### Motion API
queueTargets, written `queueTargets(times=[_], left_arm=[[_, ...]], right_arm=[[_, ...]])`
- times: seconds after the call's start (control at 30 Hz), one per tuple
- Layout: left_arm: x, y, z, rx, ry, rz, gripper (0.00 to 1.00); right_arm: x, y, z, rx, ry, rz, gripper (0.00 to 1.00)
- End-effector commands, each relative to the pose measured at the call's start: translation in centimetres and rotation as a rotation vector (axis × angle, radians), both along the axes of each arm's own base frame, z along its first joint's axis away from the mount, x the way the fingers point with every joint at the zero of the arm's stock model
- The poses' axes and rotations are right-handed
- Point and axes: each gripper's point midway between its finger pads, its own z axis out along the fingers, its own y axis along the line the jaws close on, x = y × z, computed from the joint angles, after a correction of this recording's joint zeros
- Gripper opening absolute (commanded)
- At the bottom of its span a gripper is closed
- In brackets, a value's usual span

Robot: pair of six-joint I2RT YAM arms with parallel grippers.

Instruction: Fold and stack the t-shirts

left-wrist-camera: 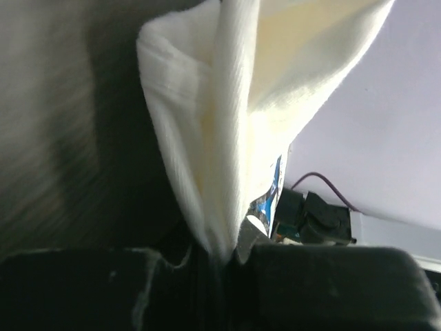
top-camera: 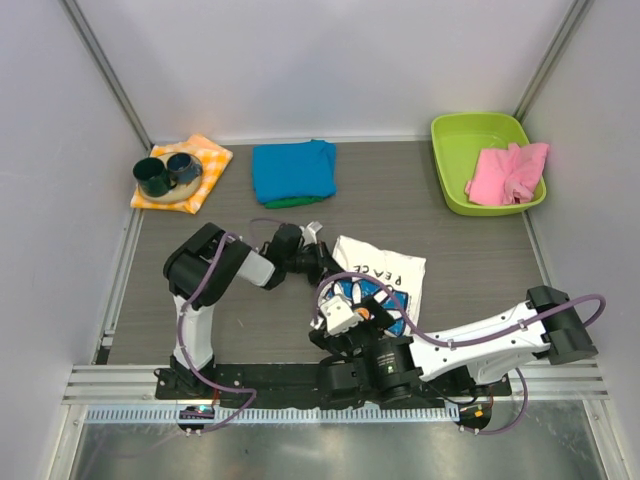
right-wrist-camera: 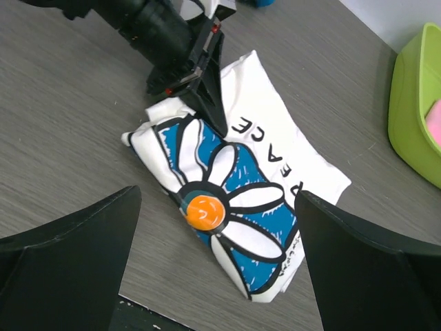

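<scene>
The folded turquoise t-shirt tops the stack outward of my left gripper, so that gripper will next lift the white t-shirt [top-camera: 385, 275], carry it outward and release it there.
The white t-shirt [top-camera: 385, 275] with a blue daisy print and "PEACE" lettering lies partly folded at the table's front middle. It also shows in the right wrist view [right-wrist-camera: 238, 176]. My left gripper [top-camera: 323, 268] is shut on the shirt's left edge. In the left wrist view the white fabric [left-wrist-camera: 227, 138] rises pinched from between the jaws [left-wrist-camera: 224, 254]. My right gripper [top-camera: 348, 318] is open and empty, hovering above the daisy print [right-wrist-camera: 220, 265]. A folded turquoise t-shirt [top-camera: 293, 168] lies at the back middle on a green one [top-camera: 292, 202].
A lime-green bin [top-camera: 452, 170] with a pink cloth [top-camera: 510, 172] stands at the back right. An orange-and-white checked cloth [top-camera: 205, 160] with dark cups [top-camera: 165, 173] lies at the back left. The left arm [right-wrist-camera: 148, 31] reaches across the right wrist view's top.
</scene>
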Motion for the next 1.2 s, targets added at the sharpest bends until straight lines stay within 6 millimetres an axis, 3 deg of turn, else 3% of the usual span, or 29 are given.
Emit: queueTargets(times=[0.0,0.07,0.17,0.23,0.27,0.33,0.4,0.43,0.47,0.53,0.57,0.63,0.67,0.7,0.73,0.77,0.83,0.87,0.97,1.0,1.07,1.13,1.17], left_arm=[[3.6,-1.0,1.7,0.149,-0.128,-0.044,0.0],[4.4,-0.9,1.2,0.216,-0.113,-0.053,0.0],[7.7,-2.2,3.6,0.237,-0.185,-0.056,0.0],[8.8,-2.4,3.1,0.267,-0.195,-0.068,0.0],[10.1,-2.7,4.3,0.267,-0.206,-0.064,0.0],[11.3,-2.9,3.6,0.289,-0.202,-0.066,0.0],[13.3,-3.5,4.9,0.287,-0.224,-0.052,0.0],[14.0,-3.6,4.0,0.301,-0.219,-0.055,0.0],[15.3,-4.1,5.4,0.293,-0.238,-0.047,0.0],[16.4,-4.1,4.0,0.314,-0.206,-0.05,0.0],[17.8,-4.8,5.7,0.296,-0.246,-0.04,0.0],[19.0,-4.3,4.1,0.328,-0.214,-0.032,0.0],[20.3,-4.6,5.4,0.312,-0.246,-0.019,0.0],[20.9,-4.6,5.5,0.312,-0.252,-0.012,0.0],[21.5,-4.0,4.6,0.333,-0.23,0.0,0.0],[22.5,-4.1,5.8,0.32,-0.256,0.013,0.0],[23.9,-3.5,6.7,0.318,-0.269,0.036,0.0],[24.3,-3.2,6.8,0.319,-0.273,0.045,0.0],[25.6,-2.4,8.1,0.31,-0.286,0.07,0.0],[25.9,-2.1,8.7,0.306,-0.291,0.078,0.0],[26.4,-1.6,10.1,0.298,-0.314,0.09,0.0],[26.9,-1.0,11.1,0.288,-0.325,0.1,0.0],[27.0,-0.7,11.4,0.288,-0.332,0.103,0.0]], right_arm=[[0.9,-0.2,1.6,0.145,-0.05,-0.072,1.0],[0.9,-0.3,1.4,0.164,-0.048,-0.08,1.0],[1.0,-0.7,1.1,0.193,-0.049,-0.095,1.0],[1.1,-0.9,0.9,0.209,-0.049,-0.097,1.0],[1.1,-1.0,1.0,0.223,-0.049,-0.1,1.0],[1.1,-1.2,0.8,0.25,-0.041,-0.105,1.0],[1.2,-1.5,0.9,0.282,-0.034,-0.114,1.0],[1.2,-1.7,0.6,0.287,-0.032,-0.112,1.0],[1.3,-1.8,0.7,0.3,-0.026,-0.114,1.0],[1.3,-2.1,0.5,0.321,-0.02,-0.121,1.0],[1.3,-2.2,0.6,0.333,-0.017,-0.123,1.0],[1.6,-2.7,0.6,0.389,-0.02,-0.152,1.0],[1.8,-3.1,0.8,0.435,-0.021,-0.178,1.0],[2.3,-4.4,0.7,0.413,-0.039,-0.206,1.0],[2.9,-4.9,0.8,0.519,-0.023,-0.269,1.0],[4.2,-6.3,0.6,0.506,-0.035,-0.34,1.0],[6.0,-7.8,0.7,0.482,-0.067,-0.423,1.0],[7.8,-9.5,0.9,0.472,-0.096,-0.515,1.0],[10.8,-12.1,2.5,0.459,-0.184,-0.66,1.0],[12.7,-13.3,3.4,0.491,-0.216,-0.754,1.0],[14.5,-14.5,3.7,0.369,-0.221,-0.81,0.99],[17.6,-15.5,4.2,0.442,-0.213,-0.894,1.0],[18.4,-15.3,2.8,0.403,-0.124,-0.861,1.0]])
